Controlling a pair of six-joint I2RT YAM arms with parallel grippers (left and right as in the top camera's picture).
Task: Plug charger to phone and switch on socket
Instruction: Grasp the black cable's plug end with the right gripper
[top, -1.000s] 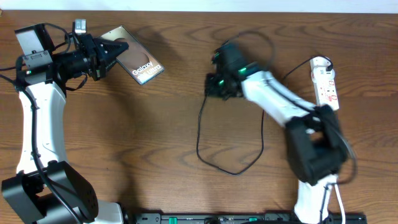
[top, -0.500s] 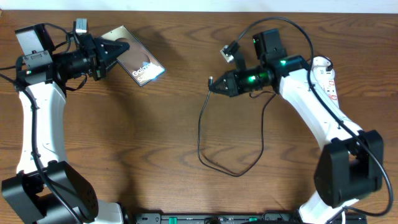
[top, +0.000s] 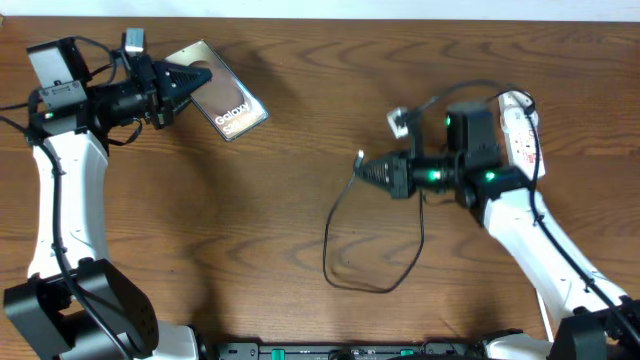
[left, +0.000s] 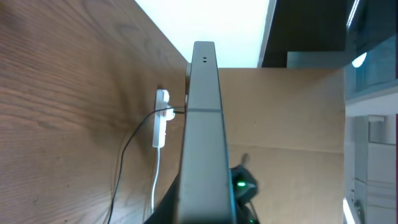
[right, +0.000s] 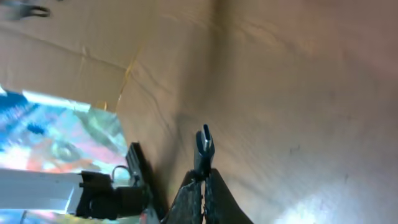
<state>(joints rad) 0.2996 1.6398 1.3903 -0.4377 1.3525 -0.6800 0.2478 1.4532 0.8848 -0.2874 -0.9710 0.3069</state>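
Observation:
My right gripper holds the plug. I should tip it downward next and lower the plug onto the bare wood by the cable loop (top: 337, 183) to free it.
My left gripper (top: 188, 86) is shut on the brown-bronze phone (top: 229, 104) and holds it tilted above the table's far left. In the left wrist view the phone (left: 204, 118) shows edge-on between the fingers (left: 205, 214). My right gripper (top: 368, 172) points left at mid table, shut on the charger's black plug tip (top: 359, 157). The thin cable (top: 372, 283) hangs in a loop on the table. In the right wrist view the fingers (right: 204, 183) pinch the plug (right: 204, 144). The white socket strip (top: 523, 128) lies at the far right, partly behind my right arm.
The left wrist view shows the socket strip (left: 161, 118) with its white cord (left: 155, 186) and the black cable (left: 124, 158) on the wooden table (top: 200, 230). A black bar (top: 350, 351) runs along the table's front edge.
My right arm has swung out to the right and toward the front, carrying the plug tip right and lower; the cable loop shifted with it. The left arm and phone barely moved.

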